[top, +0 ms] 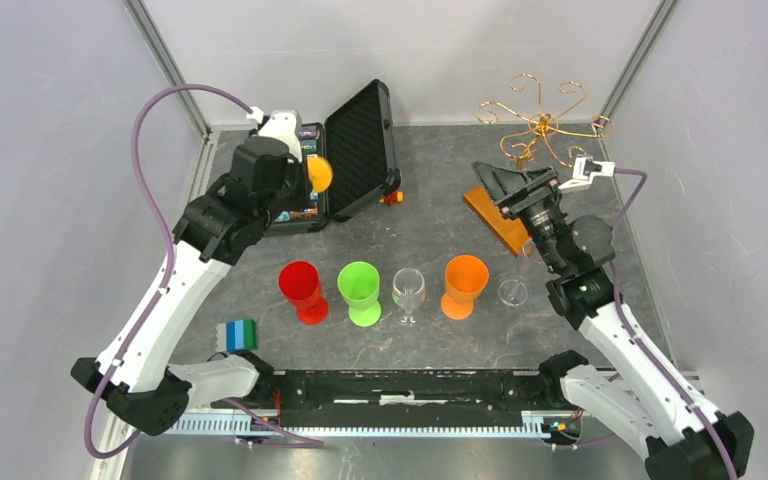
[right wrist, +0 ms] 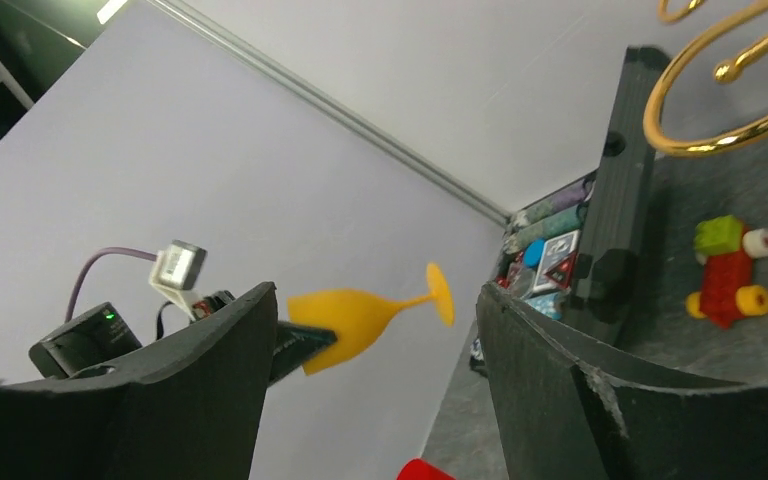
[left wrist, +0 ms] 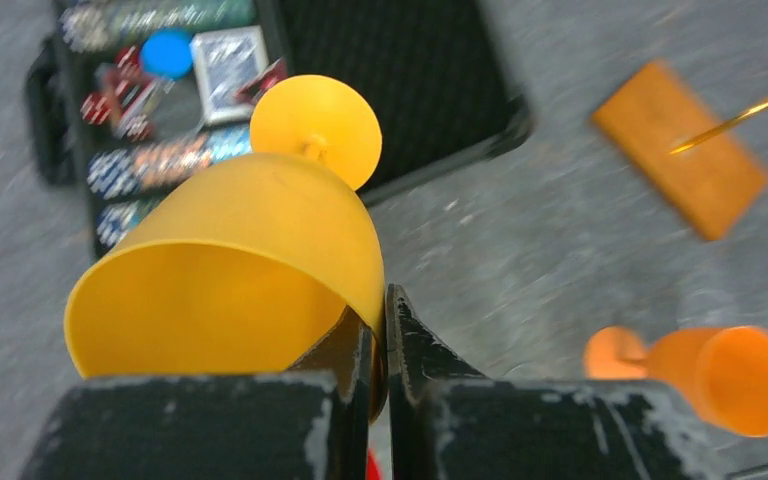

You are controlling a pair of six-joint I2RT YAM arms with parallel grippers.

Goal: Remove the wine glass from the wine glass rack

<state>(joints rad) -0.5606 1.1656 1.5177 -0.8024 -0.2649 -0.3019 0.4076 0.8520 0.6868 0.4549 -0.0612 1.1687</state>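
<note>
The yellow glass [top: 319,174] should go on the empty table beside the red glass at the end of the row, so I will move my left gripper back and down next.
The wine glass rack [top: 540,122] is a gold wire stand with curled arms on an orange-brown wooden base [top: 497,222] at the back right; no glass hangs on it. My left gripper [top: 305,172] is shut on the rim of a yellow wine glass [top: 319,174], held in the air in front of the open black case. In the left wrist view the jaws [left wrist: 385,320] pinch the yellow glass's wall [left wrist: 240,260]. My right gripper [top: 488,186] is open and empty beside the rack base. Its wrist view [right wrist: 375,297] shows the yellow glass [right wrist: 360,315] far off and a gold arm [right wrist: 730,90].
An open black case [top: 360,150] with cards and chips lies at the back left. A red [top: 302,290], green [top: 360,290], clear [top: 409,293], orange [top: 464,285] and another clear glass [top: 512,293] stand in a row. A brick toy [right wrist: 725,275] and a striped block [top: 240,335] lie nearby.
</note>
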